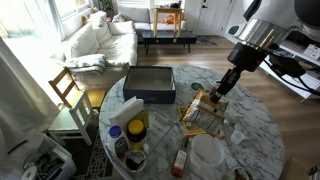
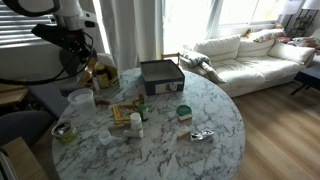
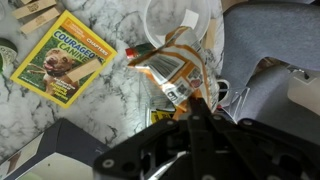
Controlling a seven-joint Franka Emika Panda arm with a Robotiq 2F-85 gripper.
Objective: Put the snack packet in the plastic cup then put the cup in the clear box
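Observation:
The cup is below the gripper, toward the top of the wrist view, so the robot should next bring the packet [image 3: 168, 68] with its gripper over the plastic cup's opening [image 3: 178, 13], then down to let go.
My gripper [image 1: 218, 94] is shut on the orange and white snack packet [image 3: 168, 68] and holds it above the round marble table [image 1: 255, 130]. The packet hangs from the fingertips [image 3: 196, 104] and also shows in an exterior view [image 2: 101, 72]. The plastic cup [image 1: 208, 151] stands upright on the table a little way from the gripper. It shows in both exterior views [image 2: 82, 99], and in the wrist view [image 3: 178, 18] it lies just beyond the packet. The dark navy box [image 1: 149, 84] with its light grey inside sits at the table's far side [image 2: 160, 74].
A yellow book [image 3: 64, 58] lies on the table under the gripper [image 1: 200, 113]. A yellow-lidded jar [image 1: 137, 128], bottles and small clutter stand near the table edge. A wooden chair [image 1: 68, 88] and a white sofa [image 1: 100, 40] stand beside the table.

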